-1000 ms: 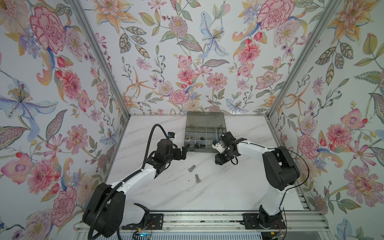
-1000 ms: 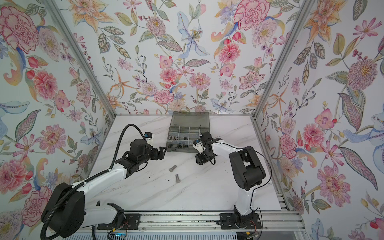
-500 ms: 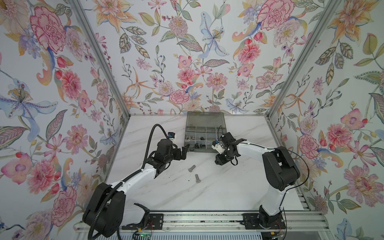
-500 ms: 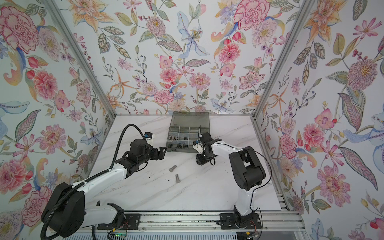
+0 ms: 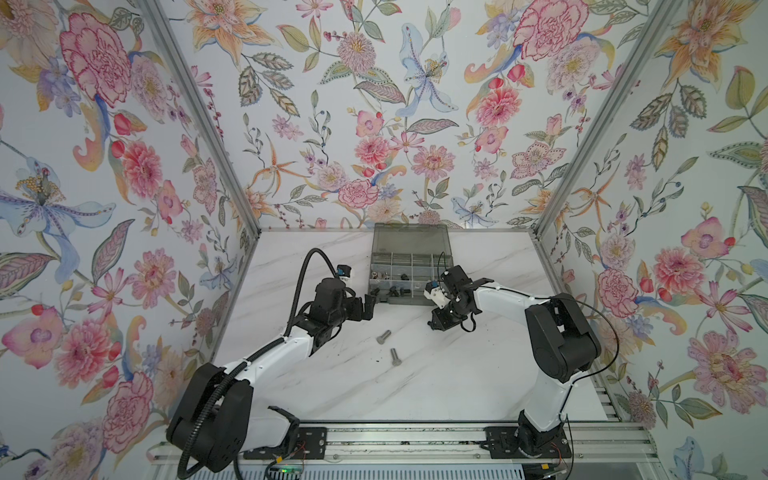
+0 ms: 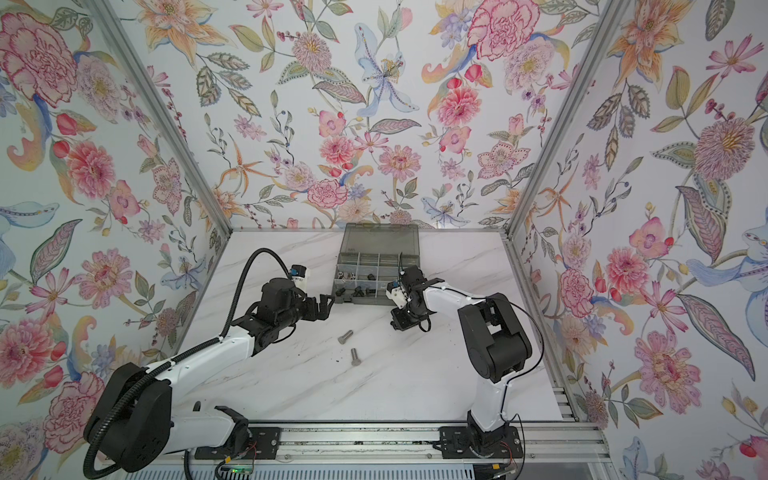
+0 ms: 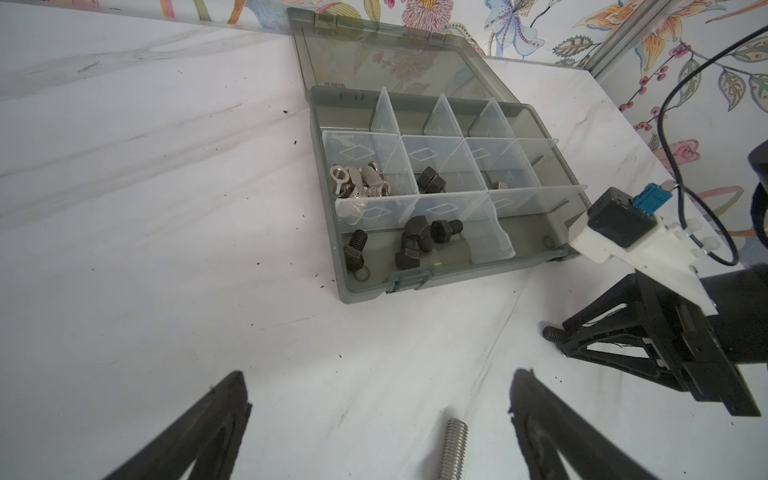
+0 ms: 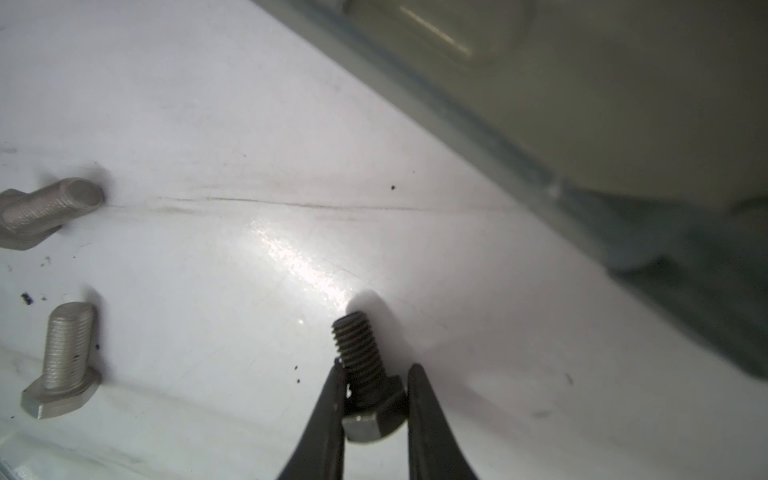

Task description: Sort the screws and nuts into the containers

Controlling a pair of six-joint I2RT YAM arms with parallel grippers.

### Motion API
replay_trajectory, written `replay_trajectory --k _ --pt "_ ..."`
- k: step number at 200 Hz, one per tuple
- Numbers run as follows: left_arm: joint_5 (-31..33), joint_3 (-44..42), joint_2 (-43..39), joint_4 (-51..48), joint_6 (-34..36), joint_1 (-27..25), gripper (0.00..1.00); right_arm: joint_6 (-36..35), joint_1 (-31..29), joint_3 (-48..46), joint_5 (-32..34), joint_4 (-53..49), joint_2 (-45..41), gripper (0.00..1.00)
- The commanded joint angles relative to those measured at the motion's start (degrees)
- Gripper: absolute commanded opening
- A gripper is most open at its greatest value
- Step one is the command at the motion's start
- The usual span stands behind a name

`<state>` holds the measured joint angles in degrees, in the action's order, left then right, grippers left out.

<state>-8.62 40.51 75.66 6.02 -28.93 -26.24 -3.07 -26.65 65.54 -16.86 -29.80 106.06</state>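
I should raise my right gripper next, move the matching screw outward over the front cell with the black screws and let go of it, because that cell is outward of the gripper.
My right gripper point(image 8: 376, 370) is shut on the head of a short black screw point(image 8: 357, 353) that lies on the white table just in front of the organizer box point(image 5: 409, 302). In both top views this gripper point(image 6: 397, 324) points down at the table. Two silver screws point(image 5: 384, 336) point(image 5: 395, 356) lie loose between the arms. My left gripper point(image 7: 380, 374) stands open and empty above the thread end of a silver screw point(image 7: 454, 449), near the box's front left corner. The box's cells hold silver nuts point(image 7: 359, 183), black nuts point(image 7: 430, 180) and several black screws point(image 7: 415, 241).
The box's lid point(image 5: 411, 239) lies open flat toward the back wall. Floral walls close in the table on three sides. A metal rail point(image 5: 395, 440) with both arm bases runs along the front edge. Dark specks dot the table.
The right gripper's jaws have closed onto the black screw. Both arms otherwise stay where they were, and the left gripper stays open.
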Motion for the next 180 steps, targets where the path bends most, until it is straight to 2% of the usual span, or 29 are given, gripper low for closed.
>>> replay_trajectory --k 1,31,69,118,180 --pt "-0.34 0.97 0.37 -0.63 0.23 0.57 0.99 1.77 -0.42 1.44 -2.98 -2.01 -1.89 0.07" --pt "-0.19 0.51 0.06 -0.66 0.13 0.59 0.99 1.86 -1.11 4.78 -5.1 -2.01 -3.89 0.06" --pt "-0.14 -0.24 -0.34 -0.4 0.02 0.61 0.99 0.12 -2.92 11.84 -2.65 -1.9 -3.71 0.07" --pt "-0.43 -0.82 -0.63 -0.03 -0.04 0.67 0.99 -1.15 -5.44 23.75 4.1 -1.87 3.51 0.08" --pt "-1.2 -1.0 -0.34 -0.73 0.37 0.56 0.99 -0.44 -6.85 33.95 8.22 -1.92 12.61 0.08"
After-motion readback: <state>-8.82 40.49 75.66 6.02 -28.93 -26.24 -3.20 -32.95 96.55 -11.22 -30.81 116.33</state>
